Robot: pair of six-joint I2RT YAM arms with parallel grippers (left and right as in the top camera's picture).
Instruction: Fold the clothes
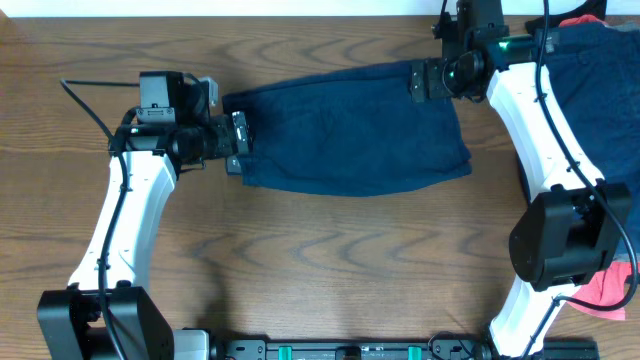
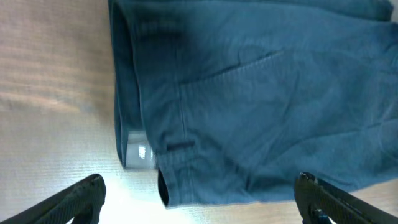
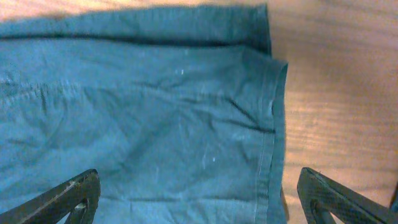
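Observation:
To get the waistband edge [image 1: 245,173] [image 2: 166,172] below its open fingers, my left gripper will lower onto it beside the pale patch first, then close on the fabric.
A pair of navy blue shorts [image 1: 350,130] lies folded flat across the middle of the wooden table. My left gripper [image 1: 238,143] is open at its left end, by the waistband [image 2: 134,112] and a back pocket; nothing is between the fingers. My right gripper [image 1: 418,82] is open over the shorts' upper right corner, where a hemmed leg edge [image 3: 273,130] shows. More navy clothes [image 1: 590,90] lie piled at the far right, with a coral-red garment [image 1: 605,290] at the lower right. A bit of the coral-red garment is visible at the top right.
The wooden table [image 1: 300,260] is bare wood in front of the shorts. My right arm [image 1: 540,130] stretches over the pile of clothes on the right. A black rail [image 1: 350,350] runs along the front edge.

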